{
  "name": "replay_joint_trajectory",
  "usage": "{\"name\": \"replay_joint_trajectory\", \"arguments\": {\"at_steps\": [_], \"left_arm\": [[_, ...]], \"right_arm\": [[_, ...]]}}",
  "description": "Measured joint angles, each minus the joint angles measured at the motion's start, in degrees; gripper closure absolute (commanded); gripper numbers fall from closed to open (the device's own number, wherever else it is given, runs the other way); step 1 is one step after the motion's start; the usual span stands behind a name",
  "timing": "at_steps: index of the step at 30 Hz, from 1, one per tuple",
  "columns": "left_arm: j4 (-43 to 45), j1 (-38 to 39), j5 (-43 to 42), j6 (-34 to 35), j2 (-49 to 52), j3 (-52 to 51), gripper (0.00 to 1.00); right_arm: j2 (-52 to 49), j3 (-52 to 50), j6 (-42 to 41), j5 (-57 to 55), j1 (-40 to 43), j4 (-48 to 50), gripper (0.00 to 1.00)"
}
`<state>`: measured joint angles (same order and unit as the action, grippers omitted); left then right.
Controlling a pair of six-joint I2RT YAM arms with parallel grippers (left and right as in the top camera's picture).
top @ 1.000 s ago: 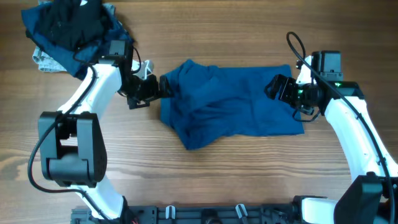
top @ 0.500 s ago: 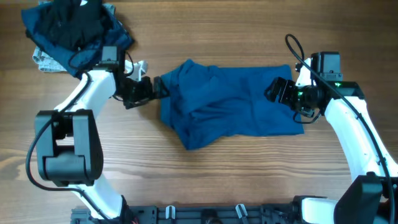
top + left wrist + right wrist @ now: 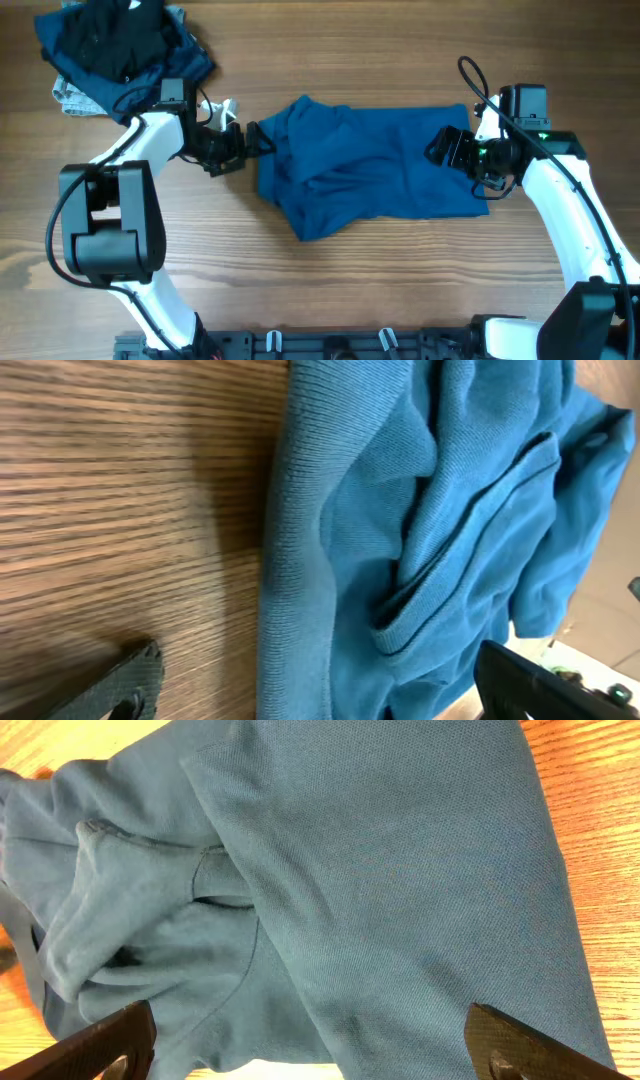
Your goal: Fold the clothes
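Note:
My left gripper needs to go down toward the right in the overhead view, onto the raised fold along the ribbed hem [image 3: 279, 155] [image 3: 325, 655], because the fold stands off the wood.
The clothes are a crumpled mid-blue shirt [image 3: 370, 170] lying mid-table and a heap of navy, black and pale pieces [image 3: 115, 50] at the back left. My left gripper [image 3: 250, 138] is open at the shirt's left edge. In the left wrist view the ribbed hem of the shirt [image 3: 300, 560] runs between the two spread fingers [image 3: 115, 685], with wood under one side. My right gripper [image 3: 445, 145] is open above the shirt's right part. In the right wrist view the shirt [image 3: 350, 870] fills the space between its wide-apart fingertips [image 3: 525, 1045]. Neither gripper holds fabric.
The wooden table [image 3: 420, 290] shows bare around the shirt, in front and at the back centre. The heap spills over the table's back left corner, close behind the left arm [image 3: 150, 130]. A black rail [image 3: 330, 345] runs along the front edge.
The left gripper has drawn back a little to the left along the shirt's edge, and its wrist has swung. The right arm and the shirt have not moved.

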<state>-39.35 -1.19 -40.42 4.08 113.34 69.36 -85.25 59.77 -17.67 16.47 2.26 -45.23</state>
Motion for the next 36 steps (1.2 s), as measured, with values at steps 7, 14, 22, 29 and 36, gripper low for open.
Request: {"name": "replay_joint_trajectory", "arguments": {"at_steps": [7, 14, 22, 29, 36], "left_arm": [[1.09, 1.95, -2.36, 0.04, 1.03, -0.04, 0.0], [3.15, 6.25, -9.75, 0.02, 3.89, 0.76, 0.0], [3.32, 9.92, -9.9, 0.68, 4.13, 0.87, 0.01], [4.24, 10.69, -7.21, 4.37, 4.04, 1.09, 0.23], [6.14, 11.34, -5.57, 6.49, 4.13, 1.01, 0.11]], "right_arm": [[-0.02, 0.0, 0.0, 0.66, 0.0, 0.0, 0.0], [0.0, 0.0, 0.0, 0.68, 0.0, -0.28, 0.01], [0.0, 0.0, 0.0, 0.68, 0.0, -0.63, 0.01], [-0.02, 0.0, 0.0, 0.7, 0.0, -0.9, 0.01], [0.0, 0.0, 0.0, 1.03, 0.0, -0.9, 0.0]]}}
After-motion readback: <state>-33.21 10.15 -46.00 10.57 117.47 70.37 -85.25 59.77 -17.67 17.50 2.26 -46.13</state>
